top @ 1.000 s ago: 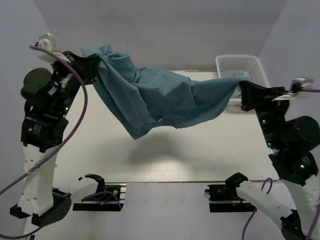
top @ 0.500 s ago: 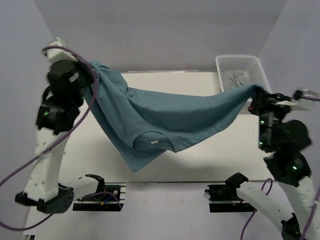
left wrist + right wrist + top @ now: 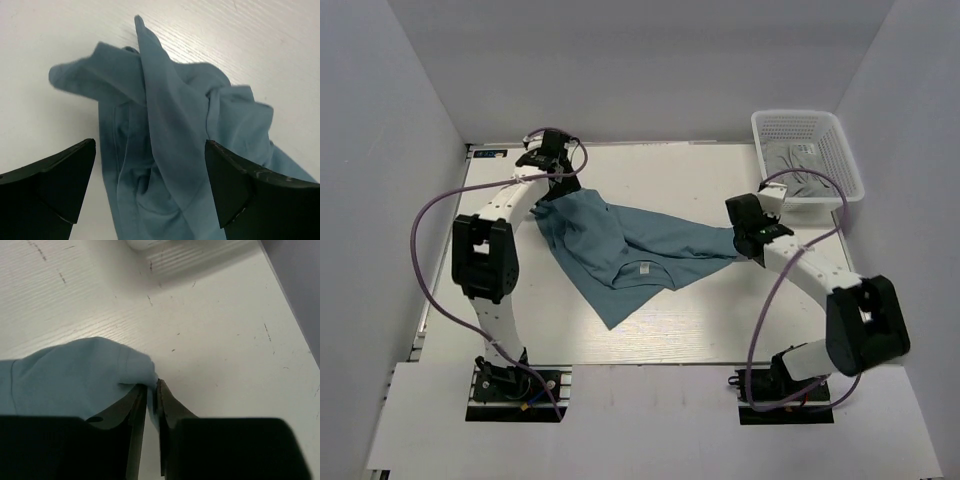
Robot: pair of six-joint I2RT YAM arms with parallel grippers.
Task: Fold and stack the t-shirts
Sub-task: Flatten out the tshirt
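Note:
The left gripper draws back and to the right in the top view next, then lowers onto the shirt's shoulder (image 3: 594, 259) beside the collar, because loose folds bunch there.
One teal-blue t-shirt (image 3: 630, 245) lies crumpled on the white table, stretched from left to right with its collar label facing up. My left gripper (image 3: 553, 188) hovers over the shirt's bunched left end (image 3: 170, 130). It is open wide, and its black fingers (image 3: 60, 175) stand either side of the cloth without touching it. My right gripper (image 3: 746, 236) sits low at the shirt's right tip (image 3: 75, 375). Its jaws are parted by a narrow slit, and the cloth's edge lies in that slit (image 3: 152, 390).
A white mesh basket (image 3: 800, 116) stands at the back right corner with grey-blue cloth (image 3: 798, 160) inside. Purple cables loop from both arms above the table. Pale walls close in the left, back and right sides.
Both arms came down from holding the shirt stretched in the air. The shirt now rests on the table. The left gripper has opened wide and let go, and the right jaws have parted slightly.

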